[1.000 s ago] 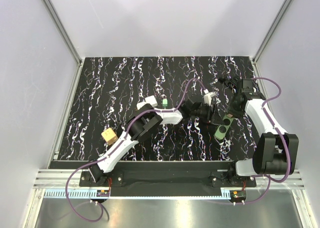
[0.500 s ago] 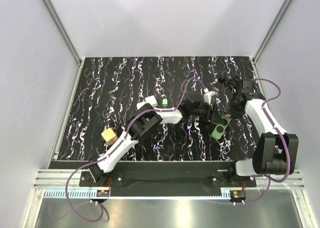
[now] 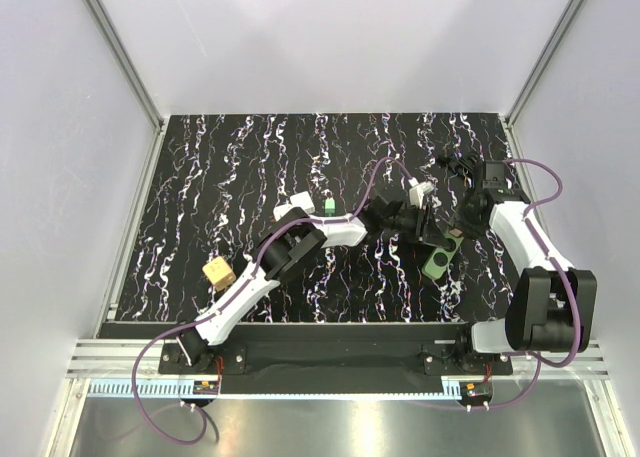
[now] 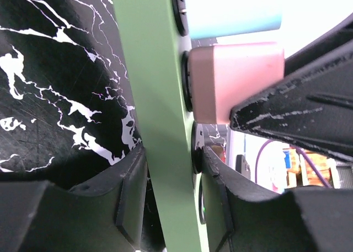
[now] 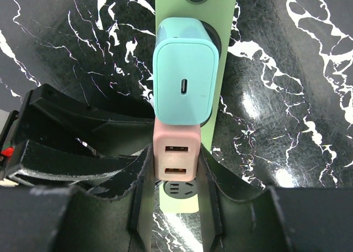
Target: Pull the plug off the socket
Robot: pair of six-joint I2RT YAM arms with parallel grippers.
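The robot's right gripper should next move up off the socket (image 3: 437,261) and bring the plug down beside the small green piece to let go of it, because loose pieces are already there.
The socket (image 3: 437,261) is a green strip lying right of the table's middle. The plug (image 5: 176,172), pink with two USB ports, sits in it beside a teal charger (image 5: 183,78). My right gripper (image 5: 175,153) is shut on the plug, one finger pressed on each side. In the left wrist view the socket (image 4: 160,97) runs edge-on between my fingers. My left gripper (image 4: 171,158) clamps it just below the plug (image 4: 237,81). Seen from above, the left gripper (image 3: 420,227) and right gripper (image 3: 452,232) meet over the strip.
A tan block (image 3: 218,272) lies at the front left beside my left arm. A small green piece (image 3: 328,207) and a white piece (image 3: 293,203) lie near the middle. An empty outlet (image 5: 178,189) shows below the plug. Grey walls close in three sides.
The left jaws have narrowed onto the strip. The strip's near end has shifted a little to the left. The right gripper stays closed on the plug.
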